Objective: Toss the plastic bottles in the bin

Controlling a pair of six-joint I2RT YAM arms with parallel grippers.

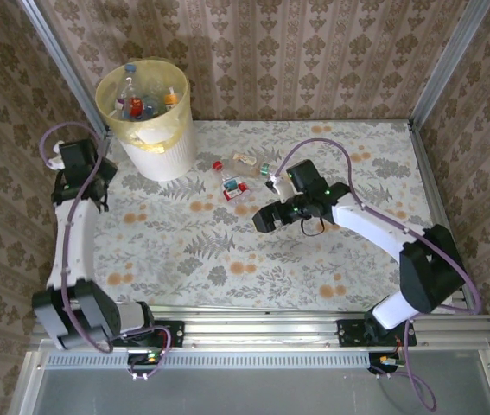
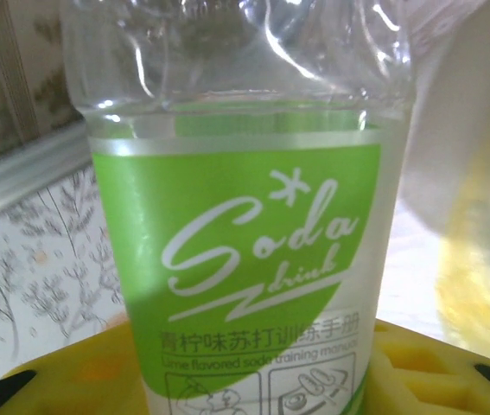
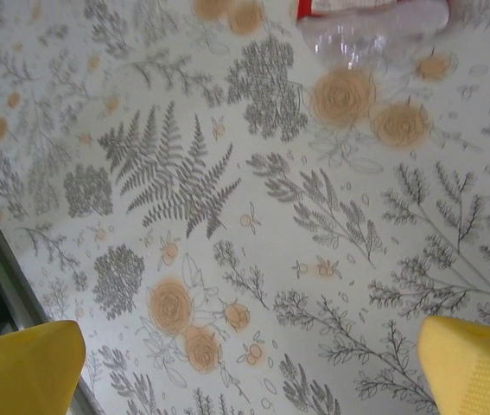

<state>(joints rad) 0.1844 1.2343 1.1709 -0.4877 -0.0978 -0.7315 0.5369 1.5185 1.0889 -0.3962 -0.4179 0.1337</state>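
Observation:
My left gripper will next go up and move outward over the bin's opening [image 1: 148, 92] to let go of the clear plastic bottle, because the bottle still hangs beside the bin's side.
A clear plastic bottle [image 2: 245, 216] with a green "Soda drink" label stands upright between my left gripper's yellow pads [image 2: 435, 363]. The left gripper [image 2: 253, 393] is shut on it. Seen from above, the left gripper [image 1: 99, 173] hangs just left of the bin [image 1: 162, 147], a pale-yellow bucket with several bottles [image 1: 145, 102] inside. Two more bottles lie on the table: a clear one [image 1: 249, 162] and a red-capped, red-labelled one [image 1: 233, 187]. My right gripper [image 1: 266, 216] is open above the table, just right of them. The red-labelled bottle [image 3: 374, 19] lies ahead of the open right gripper [image 3: 249, 372].
The floral tablecloth [image 1: 314, 259] covers the table. Wallpapered walls and metal posts [image 1: 439, 60] enclose it at the back and sides. The bin's yellowish liner [image 2: 478, 259] is a blur at the right of the left wrist view.

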